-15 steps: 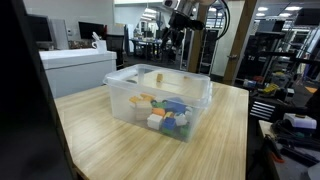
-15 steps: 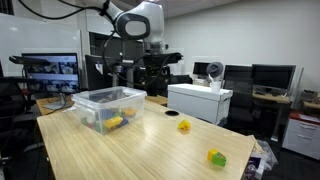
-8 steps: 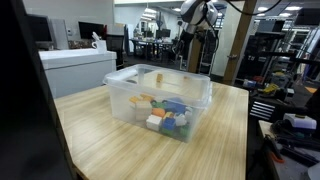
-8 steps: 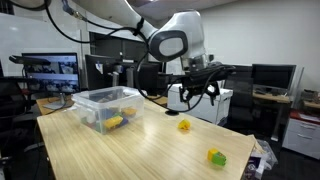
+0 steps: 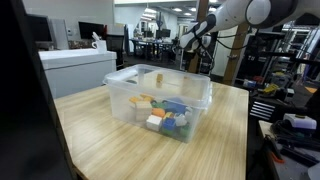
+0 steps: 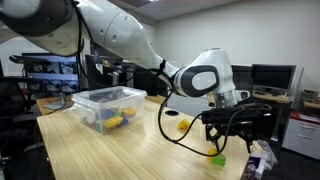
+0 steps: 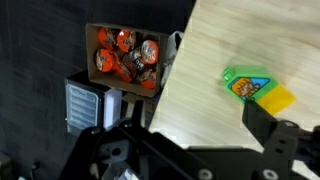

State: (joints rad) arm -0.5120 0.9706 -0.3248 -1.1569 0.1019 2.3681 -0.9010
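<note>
My gripper moves toward the right in the wrist view next and lowers around the green and yellow toy (image 6: pixel 218 158) (image 7: pixel 259 89).
My gripper (image 6: pixel 236 132) hangs over the near right corner of the wooden table (image 6: pixel 120 150), just above and beside a green and yellow toy (image 6: pixel 216 157). In the wrist view the gripper (image 7: pixel 190 145) is open, its dark fingers (image 7: pixel 282 140) wide apart with bare table between them. The toy (image 7: pixel 255 88) lies ahead of the fingers, near the table's edge, and nothing is held. A small yellow toy (image 6: pixel 183 126) lies further back on the table, partly behind the arm's cable.
A clear plastic bin (image 6: pixel 108 107) with several coloured toys stands on the table and also shows in an exterior view (image 5: pixel 160 100). Beyond the table edge, a cardboard box of orange items (image 7: pixel 125 58) sits lower down. Desks, monitors and a white cabinet (image 6: pixel 198 100) surround the table.
The arm has swung from above the bin across the table to its far corner and has come down over the green and yellow toy. The bin and toys have not moved.
</note>
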